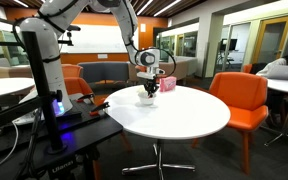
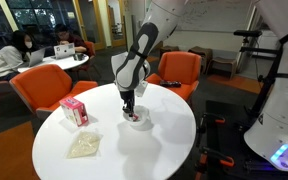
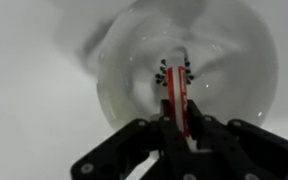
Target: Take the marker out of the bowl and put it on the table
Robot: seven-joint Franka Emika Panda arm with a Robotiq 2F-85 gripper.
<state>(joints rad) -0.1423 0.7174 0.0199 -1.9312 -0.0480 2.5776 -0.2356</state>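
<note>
The gripper will next lift the marker [image 3: 177, 95] over the bowl's rim, away from the pink boxy object, and then lower it toward the empty table.
In the wrist view the red marker [image 3: 177, 95] stands between my gripper's [image 3: 179, 125] fingers, which are shut on it, directly above the round white bowl [image 3: 134, 60]. In both exterior views my gripper [image 1: 149, 93] [image 2: 130, 110] points straight down into the bowl [image 1: 148, 99] [image 2: 137, 122] near the middle of the round white table [image 1: 184, 115] [image 2: 144, 150]. The marker itself shows as a small red piece at the fingertips in the exterior views, clearest in exterior view 2.
A pink boxy object [image 1: 166, 83] [image 2: 74, 110] stands on the table beside the bowl. A pale flat piece [image 2: 83, 146] lies on the table. Orange chairs [image 1: 242, 98] [image 2: 174, 70] ring the table. The black robot stand [image 1: 44, 140] is close by.
</note>
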